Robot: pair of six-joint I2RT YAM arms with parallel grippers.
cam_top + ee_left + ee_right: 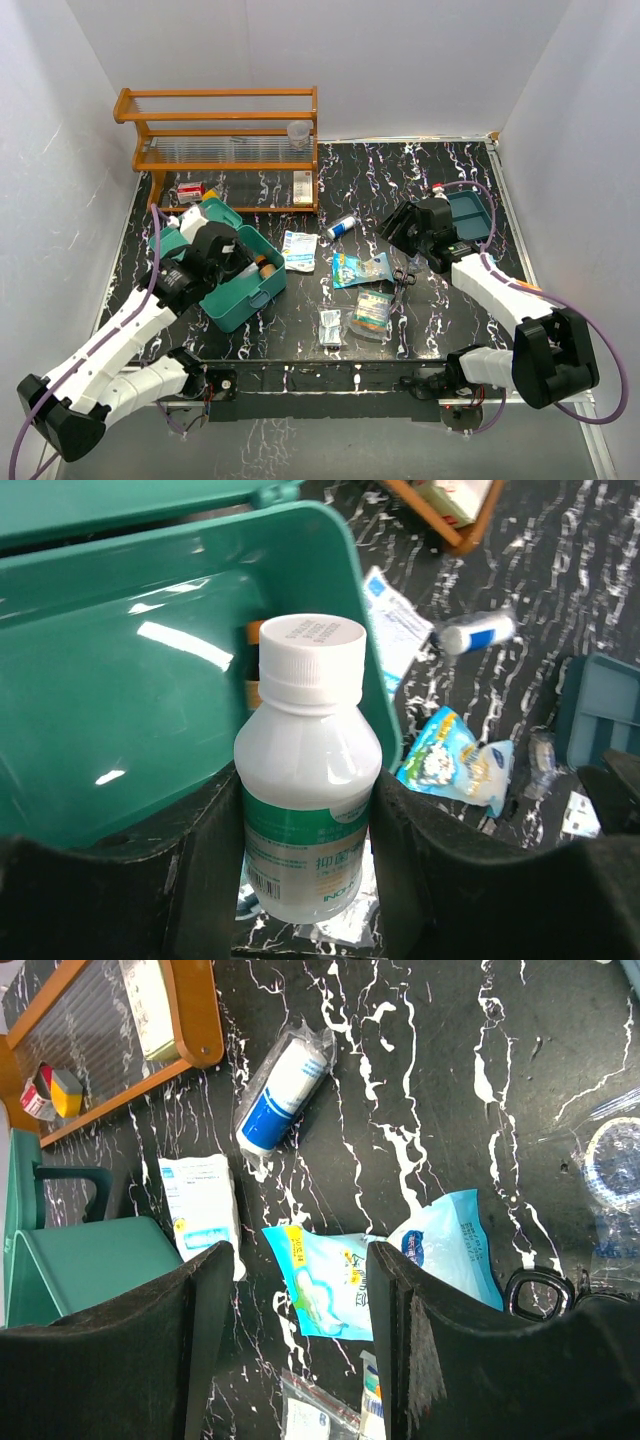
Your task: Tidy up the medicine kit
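My left gripper moves down into the kit's teal base next and lets go of the white bottle there, since the kit's bottom beside the brown bottle is clear.
The teal medicine kit lies open at the left, lid tipped back. My left gripper is shut on a white bottle with a white cap and green label, held at the rim of the kit's base. A brown bottle with an orange cap lies on its side inside the kit behind it. My right gripper is open and empty, its jaws spread above a light-blue packet on the table.
Loose on the black table are a blue-white roll, a white packet, blue packets, scissors and clear sachets. A wooden rack stands at the back left. A flat teal tray lies at the right.
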